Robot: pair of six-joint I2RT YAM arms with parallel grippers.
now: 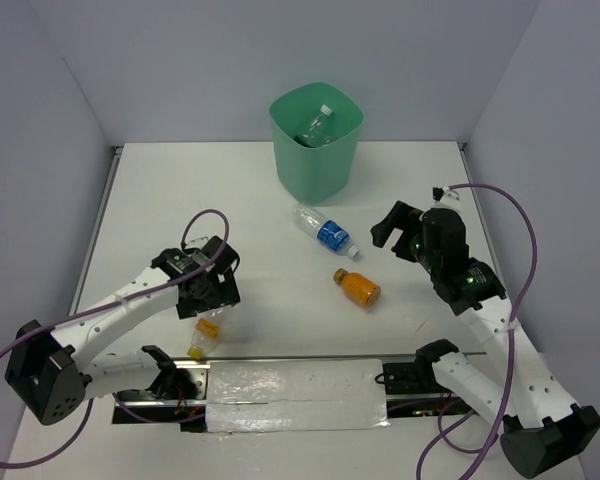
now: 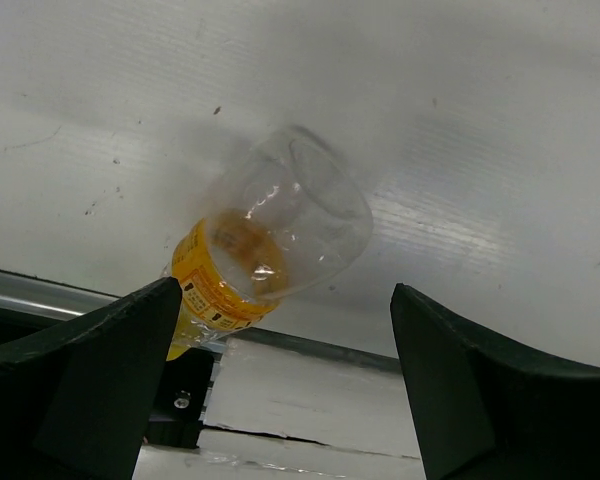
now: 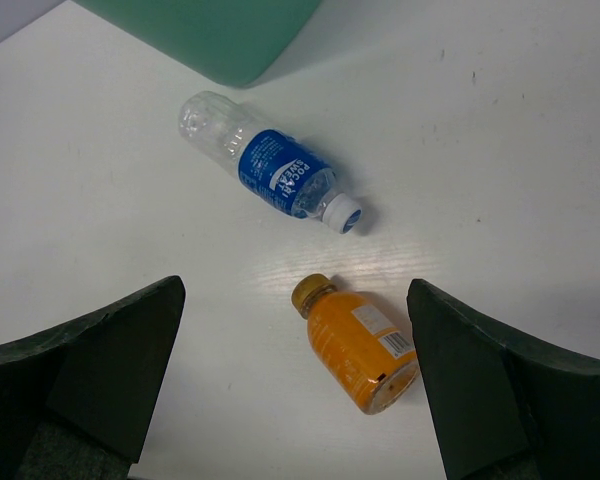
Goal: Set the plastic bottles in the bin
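Observation:
The orange-yellow-label bottle's clear base [image 1: 225, 317] [image 2: 295, 215] is in line with the gap between my spread fingers. I will lower my left gripper around that base and close it.
The mint-green bin [image 1: 317, 140] stands at the back centre with a clear bottle [image 1: 316, 124] inside it. A blue-label bottle [image 1: 324, 232] lies in front of the bin, also in the right wrist view [image 3: 275, 173]. A short orange bottle [image 1: 357, 286] lies nearer, below my open right gripper [image 3: 295, 385]. An orange-yellow-label bottle [image 1: 204, 336] lies by the near edge. My left gripper [image 1: 212, 290] is open just above it; in the left wrist view the bottle [image 2: 270, 250] lies ahead of the spread jaws.
A taped metal rail [image 1: 295, 392] runs along the near edge between the arm bases. Grey walls enclose the white table [image 1: 430, 190] on three sides. The bin's corner shows in the right wrist view [image 3: 215, 35].

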